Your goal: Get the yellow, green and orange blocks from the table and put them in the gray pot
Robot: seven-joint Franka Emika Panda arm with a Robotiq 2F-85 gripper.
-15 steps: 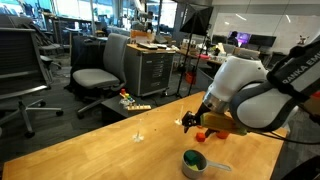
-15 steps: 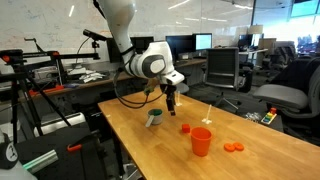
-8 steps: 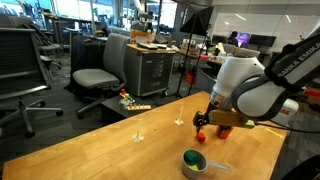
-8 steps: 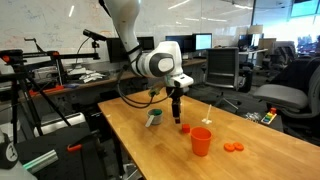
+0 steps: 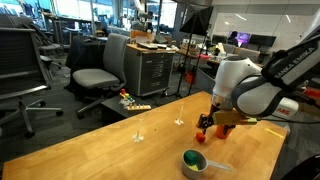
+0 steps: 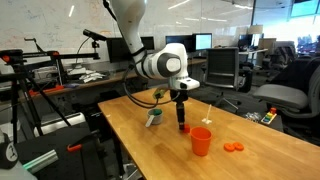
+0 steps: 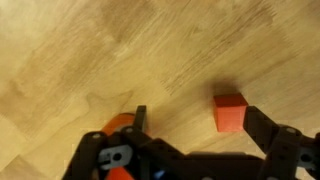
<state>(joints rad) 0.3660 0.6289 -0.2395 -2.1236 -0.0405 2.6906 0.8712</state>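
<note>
Next, my gripper shifts toward the right in the wrist view, then lowers around the block to close. The orange-red block lies off-center beside one fingertip.
The orange-red block lies on the wooden table between my open fingers, close to the right finger. My gripper is open and low over it; in both exterior views it hangs just above the block. The gray pot stands nearby with its handle out and something green inside. A tiny yellowish piece lies on the table beside the gripper.
An orange cup stands close to the block. Flat orange pieces lie beyond the cup. The table edge runs close past the pot. Office chairs and desks surround the table.
My gripper has moved away from the pot, across the table to the orange-red block, and lowered so its open fingers are just above it.
</note>
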